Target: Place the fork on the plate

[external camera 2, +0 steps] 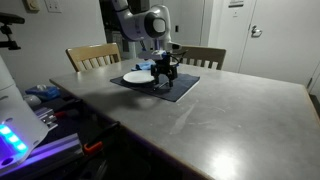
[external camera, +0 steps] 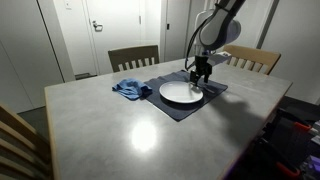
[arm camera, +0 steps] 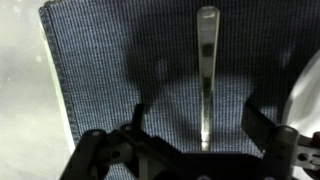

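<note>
I will stay low over the placemat and bring both fingers together on the fork's thin handle, because the fork already lies between my gripper's open fingers.
The fork lies flat on the dark grey placemat, its handle pointing away in the wrist view. My gripper is open just above it, one finger on each side of the fork, not touching it. The white plate sits on the placemat beside the gripper; its rim shows at the right edge of the wrist view. In both exterior views the fork shows as a thin silver shape on the placemat under the gripper. The gripper hangs low next to the plate.
A crumpled blue cloth lies on the grey table beside the placemat. Wooden chairs stand at the far side. Equipment with cables sits by one table edge.
</note>
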{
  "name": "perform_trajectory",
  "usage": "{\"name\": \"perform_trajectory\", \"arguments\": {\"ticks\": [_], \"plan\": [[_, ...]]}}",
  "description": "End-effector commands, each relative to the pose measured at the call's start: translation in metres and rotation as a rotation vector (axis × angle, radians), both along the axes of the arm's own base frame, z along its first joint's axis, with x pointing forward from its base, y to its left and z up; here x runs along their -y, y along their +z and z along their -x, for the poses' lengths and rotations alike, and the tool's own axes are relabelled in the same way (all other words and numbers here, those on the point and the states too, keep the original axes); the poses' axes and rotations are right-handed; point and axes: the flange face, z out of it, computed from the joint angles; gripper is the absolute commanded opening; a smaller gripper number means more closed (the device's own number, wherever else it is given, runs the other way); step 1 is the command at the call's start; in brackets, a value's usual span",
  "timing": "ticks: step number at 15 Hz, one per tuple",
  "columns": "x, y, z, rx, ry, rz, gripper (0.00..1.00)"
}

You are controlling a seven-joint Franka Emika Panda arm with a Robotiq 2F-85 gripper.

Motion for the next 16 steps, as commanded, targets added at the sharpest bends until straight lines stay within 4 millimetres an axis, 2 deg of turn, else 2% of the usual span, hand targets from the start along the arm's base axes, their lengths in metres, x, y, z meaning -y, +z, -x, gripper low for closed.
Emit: {"name": "perform_trajectory", "arguments": {"ticks": [1, 2, 4, 5, 7, 8, 10, 11, 12, 14, 16], "plan": [[0.0051, 0.0066, 0.0040, -0.016, -0.009, -0.016, 0.87], [0.0053, 0.0077, 0.0041, -0.014, -0.009, -0.015, 0.89], [0.0070, 0.0088, 0.0045, -0.013, -0.012, -0.013, 0.87], [0.0078, 0.0091, 0.0037, -0.013, -0.013, -0.013, 0.81], [0.0093, 0.0095, 0.0027, -0.014, -0.012, -0.013, 0.79], [0.0094, 0.0108, 0.0017, -0.013, -0.011, -0.013, 0.72], [0.0103, 0.0118, 0.0014, -0.013, -0.010, -0.013, 0.66], [0.0106, 0.0125, 0.0008, -0.012, -0.010, -0.012, 0.59], [0.0109, 0.0135, 0.0002, -0.012, -0.011, -0.013, 0.59], [0.0122, 0.0138, 0.0000, -0.014, -0.010, -0.014, 0.48], [0.0132, 0.0134, 0.0006, -0.016, -0.007, -0.017, 0.44]]}}
